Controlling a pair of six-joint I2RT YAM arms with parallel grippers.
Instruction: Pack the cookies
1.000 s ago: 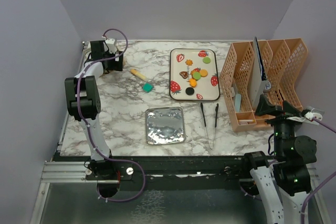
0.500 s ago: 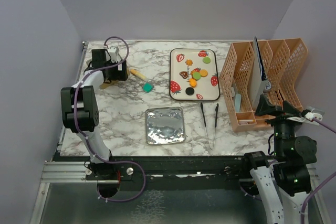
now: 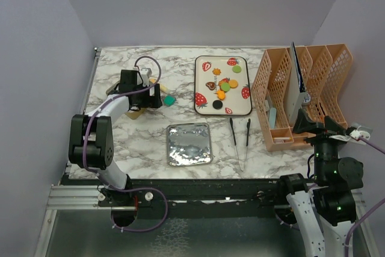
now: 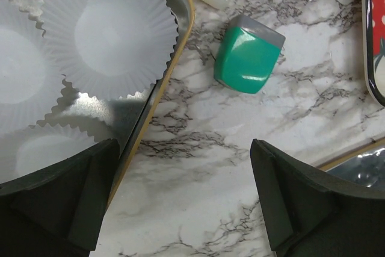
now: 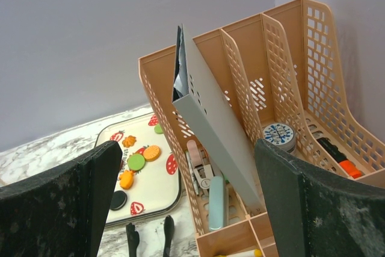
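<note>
My right gripper faces the organiser, so I will tilt it and move it left in the top view, down onto the tweezers' arm nearer the foil tray.
The cookies (image 3: pixel 223 86), small flat pieces in orange, green, black and brown, lie on a white strawberry-print tray (image 3: pixel 240 110) at the back middle. In the right wrist view the cookies (image 5: pixel 136 162) show at the lower left. My left gripper (image 3: pixel 150 97) hangs open left of that tray. It hovers over bare marble beside a gold-rimmed tin (image 4: pixel 153 109) holding white paper cups (image 4: pixel 108 34). Nothing lies between the left gripper's (image 4: pixel 183 209) fingers. My right gripper (image 3: pixel 302 123) is open and empty, raised at the near right, and the right gripper (image 5: pixel 186 167) faces the organiser.
A green block and a yellow tube lie just beyond the left gripper. A crinkled foil tray (image 3: pixel 189 144) sits front middle, with black tweezers (image 3: pixel 240 136) to its right. A peach desk organiser (image 3: pixel 301 88) with a grey folder stands at the right edge.
My left arm has swung from the back left corner rightward and nearer, ending beside the green block. The right arm has not moved.
</note>
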